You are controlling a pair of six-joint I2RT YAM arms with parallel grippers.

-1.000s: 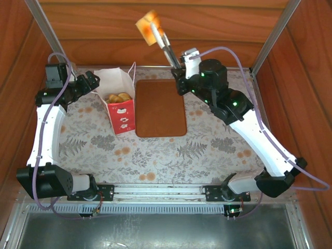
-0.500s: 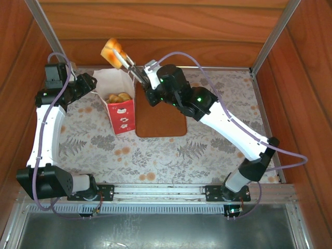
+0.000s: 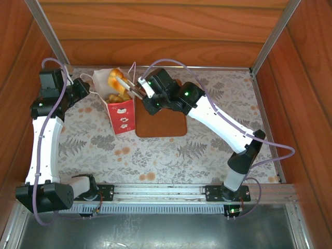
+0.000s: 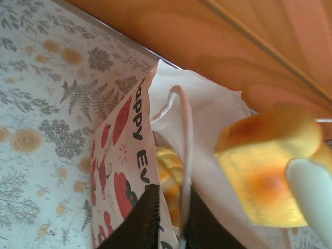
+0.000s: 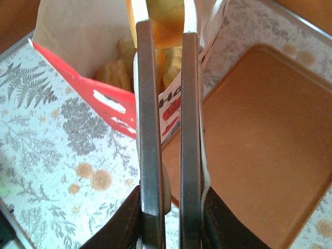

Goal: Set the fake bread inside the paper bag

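Observation:
My right gripper should next pull back a little, then lower the tongs (image 5: 148, 129) over the golden pastries in the bag (image 5: 118, 71) to let go of the loaf.
The paper bag (image 3: 122, 113) stands upright left of centre, red in front and white inside, with several golden pastries (image 3: 118, 97) in it. My left gripper (image 3: 87, 88) is shut on the bag's left handle; in the left wrist view the gripper (image 4: 171, 218) pinches the cord. My right gripper (image 3: 148, 93) is shut on thin metal tongs (image 5: 148, 129). The tongs clamp a squarish loaf of fake bread (image 3: 114, 79) just above the bag's mouth. The same loaf (image 4: 264, 166) sits beside the rim.
A flat brown board (image 3: 161, 106) lies right of the bag, under my right arm, and shows as the board (image 5: 259, 129) in the right wrist view. Floral cloth (image 3: 171, 155) covers the table. Wooden walls close in the back and sides.
My right arm swung left and down, carrying the loaf in the tongs from high at the back wall to the bag's mouth. My left gripper closed on the bag's cord handle.

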